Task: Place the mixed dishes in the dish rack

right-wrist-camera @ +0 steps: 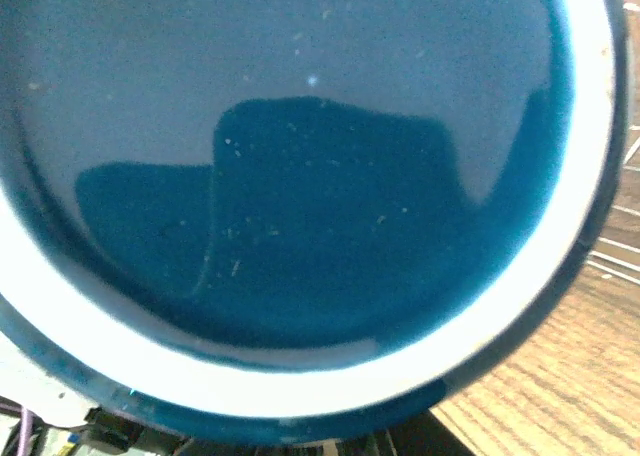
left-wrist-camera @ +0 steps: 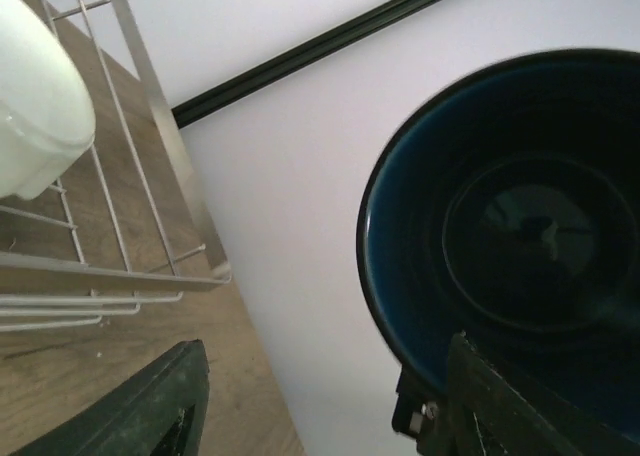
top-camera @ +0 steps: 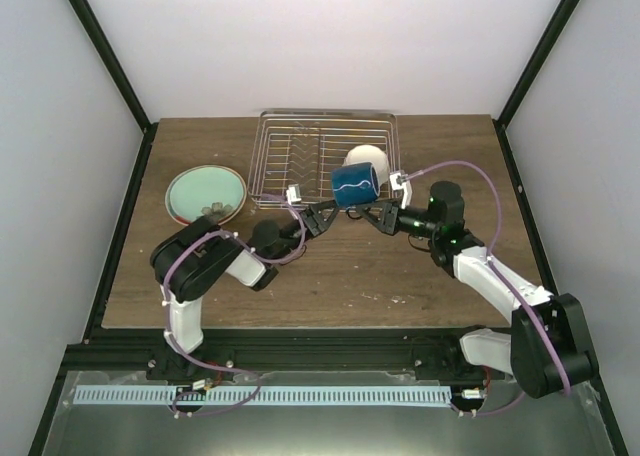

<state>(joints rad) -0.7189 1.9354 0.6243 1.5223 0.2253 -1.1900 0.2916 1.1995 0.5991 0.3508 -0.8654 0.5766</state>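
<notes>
My right gripper swings outward next, tips the mug (top-camera: 354,183) opening down and lowers it to the rack's near wires, still free and outward of the gripper.
The dark blue mug (top-camera: 354,183) hangs on its side above the table, just in front of the dish rack (top-camera: 290,151), between my two grippers. In the left wrist view the mug's mouth (left-wrist-camera: 520,236) faces the camera. My left gripper (top-camera: 322,216) is open, its fingers (left-wrist-camera: 140,406) spread wide, one of them by the mug's rim. My right gripper (top-camera: 378,216) is shut on the mug from the right. The mug's base (right-wrist-camera: 300,176) fills the right wrist view and hides that gripper's fingers. A small white dish (top-camera: 368,159) lies in the rack's right part (left-wrist-camera: 35,96).
A pale-green plate (top-camera: 205,194) sits on the table left of the rack, on top of a red-rimmed one, with small grey bits near its front edge. The rack's wire side (left-wrist-camera: 150,96) stands close to my left gripper. White walls enclose the table.
</notes>
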